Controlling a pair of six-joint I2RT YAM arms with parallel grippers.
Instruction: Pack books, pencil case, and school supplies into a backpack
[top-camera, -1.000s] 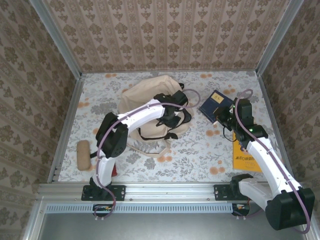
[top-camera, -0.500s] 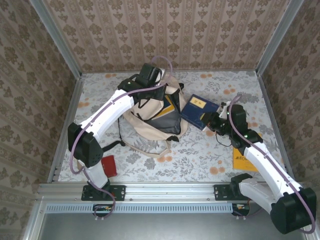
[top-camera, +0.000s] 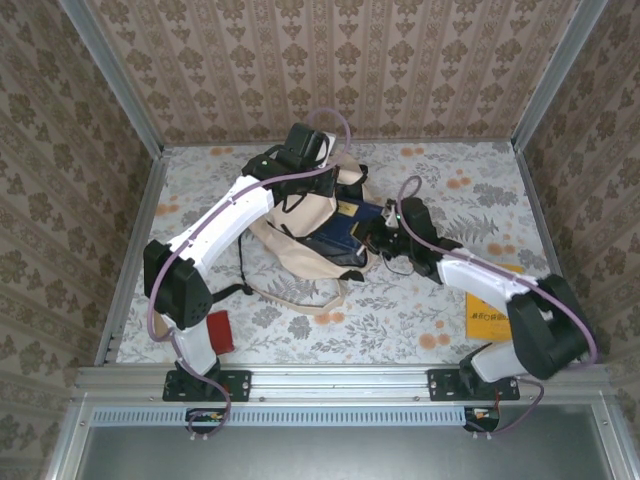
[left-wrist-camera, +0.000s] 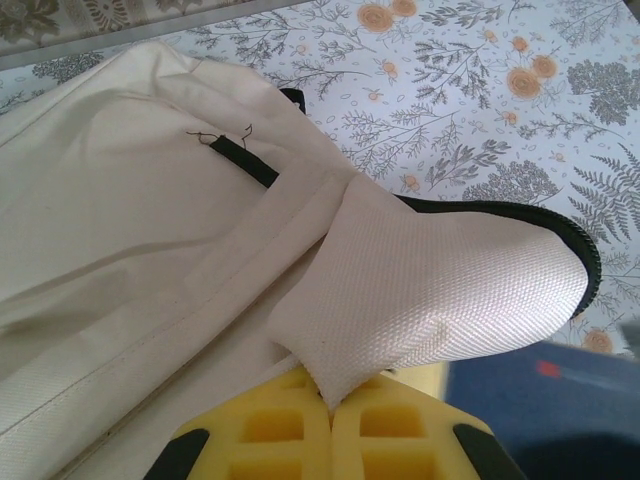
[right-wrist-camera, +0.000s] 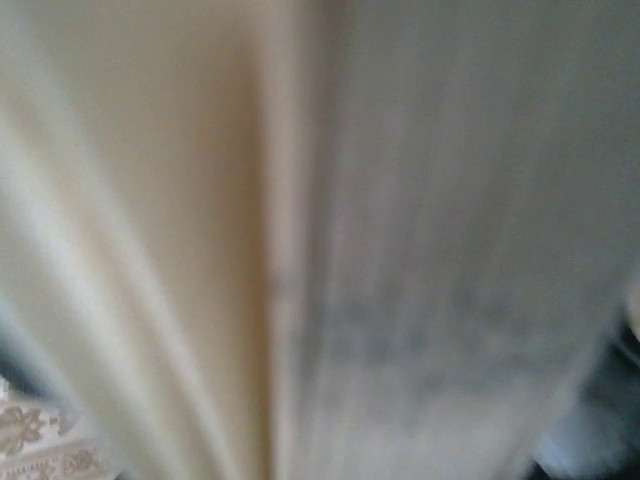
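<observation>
The navy book is uncovered, and the backpack's opening (top-camera: 336, 227) is below my left gripper toward my base. I should move my left gripper back over it next and release the backpack's flap there.
The cream backpack (top-camera: 285, 235) lies mid-table with its mouth facing right. My left gripper (top-camera: 322, 182) is at its top edge. In the left wrist view the yellow fingers (left-wrist-camera: 330, 400) are shut on a corner of the backpack's woven flap (left-wrist-camera: 430, 290) and hold it up. My right gripper (top-camera: 383, 238) is at the mouth, shut on a navy book (top-camera: 340, 232) that lies partly inside; its blue also shows under the flap (left-wrist-camera: 540, 400). Another yellow book (top-camera: 495, 312) lies on the table at the right. The red school supplies item (top-camera: 218, 330) is near the left arm's base. The pencil case is out of view.
Blurred book pages (right-wrist-camera: 150, 200) are close against the right wrist camera. A loose backpack strap (top-camera: 300, 300) trails across the floral tabletop toward the front. Metal rails and patterned walls (top-camera: 120, 270) enclose the table on three sides.
My right gripper has moved left and carried the navy book from beside the backpack into its mouth. My left arm rose to the backpack's top and has held there since.
</observation>
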